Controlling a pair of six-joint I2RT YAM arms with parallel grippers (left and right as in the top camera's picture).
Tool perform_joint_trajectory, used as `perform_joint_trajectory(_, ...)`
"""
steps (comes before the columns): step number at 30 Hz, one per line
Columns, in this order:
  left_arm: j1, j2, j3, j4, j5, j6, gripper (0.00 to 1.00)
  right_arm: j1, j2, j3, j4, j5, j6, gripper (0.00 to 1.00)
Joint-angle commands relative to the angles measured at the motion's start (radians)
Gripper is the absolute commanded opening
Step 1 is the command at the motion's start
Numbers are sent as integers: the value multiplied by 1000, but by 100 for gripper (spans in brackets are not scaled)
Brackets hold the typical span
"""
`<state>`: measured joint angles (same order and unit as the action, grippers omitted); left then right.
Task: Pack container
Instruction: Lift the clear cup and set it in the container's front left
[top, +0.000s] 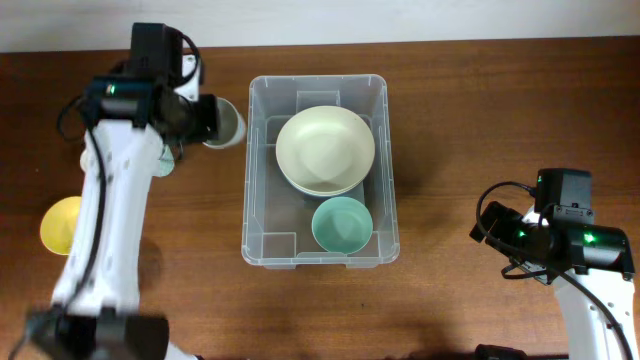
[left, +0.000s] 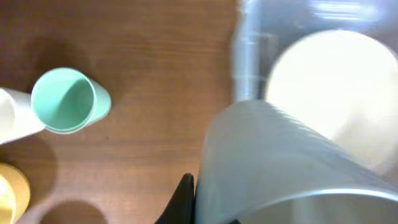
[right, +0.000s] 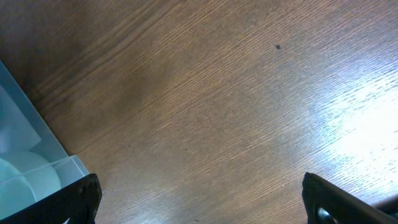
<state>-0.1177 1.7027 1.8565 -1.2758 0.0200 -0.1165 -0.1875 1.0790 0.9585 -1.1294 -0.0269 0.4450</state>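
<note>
My left gripper next takes the cup over the container's side, back and down into the container's near corner beside the small teal bowl, as that corner is empty.
The container, a large clear plastic bin, stands mid-table. It holds a large cream bowl and a small teal bowl. My left gripper is shut on a pale grey cup and holds it just outside the container's left wall. In the left wrist view the cup fills the foreground, with the container and cream bowl beyond it. My right gripper is open and empty over bare table to the right of the container.
A teal cup lies on its side left of the container, with a white cup beside it. A yellow bowl sits near the table's left edge. The table is brown wood.
</note>
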Motion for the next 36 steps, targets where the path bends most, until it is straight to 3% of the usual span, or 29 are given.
perform_joint_trajectory(1, -93, -27, 0, -82, -9, 32, 1, -4, 1, 20, 0, 2, -3, 99)
perform_joint_trajectory(4, -193, -28, -16, -169, -10, 65, 1, -4, 1, 20, 0, 2, -3, 99)
perform_joint_trajectory(9, -277, -28, -106, -166, -47, 64, 1, -4, 1, 20, 0, 2, -3, 99)
perform_joint_trajectory(21, -287, -27, -482, 113, -43, 57, 1, -4, 1, 20, -7, 1, -18, 99)
perform_joint_trajectory(32, -287, -26, -602, 220, -43, 57, 5, -4, 1, 20, -16, 1, -18, 99)
perform_joint_trajectory(36, -287, -26, -602, 218, -43, 57, 21, -4, 1, 20, -15, 1, -18, 99)
